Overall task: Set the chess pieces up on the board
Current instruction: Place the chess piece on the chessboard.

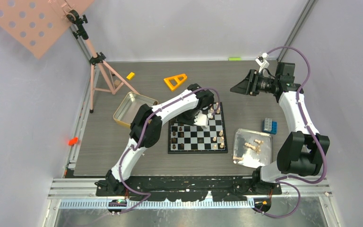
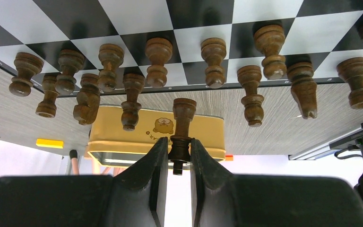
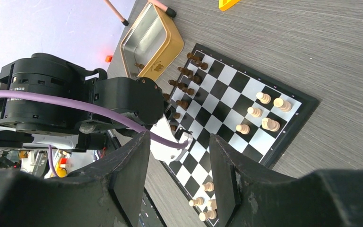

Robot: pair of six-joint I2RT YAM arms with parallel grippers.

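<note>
I will next ease my left gripper back and down to release the piece, since the empty dark square in the tin-side row [image 2: 196, 74] is below and slightly back.
The board [image 1: 199, 142] lies at the table's middle. My left gripper [image 1: 200, 119] hangs over its far part, shut on a dark brown chess piece [image 2: 184, 111], pinched by its top between the fingers [image 2: 157, 156]. Several dark pieces [image 2: 157, 61] stand in two rows along the board's edge [image 2: 137, 14], by the gold tin. Pale pieces [image 3: 264, 111] stand along the opposite side of the board [image 3: 227, 85], and dark ones [image 3: 186, 85] on the tin side. My right gripper [image 3: 177, 179] is open and empty, raised high at the back right [image 1: 242, 88].
A silver tray [image 1: 242, 137] right of the board holds several loose pale pieces [image 1: 253, 145]. A gold tin [image 1: 128, 109] sits left of the board. A blue brick [image 1: 269, 126], an orange triangle [image 1: 175, 81], a yellow block [image 1: 130, 75] and a tripod [image 1: 99, 71] are around.
</note>
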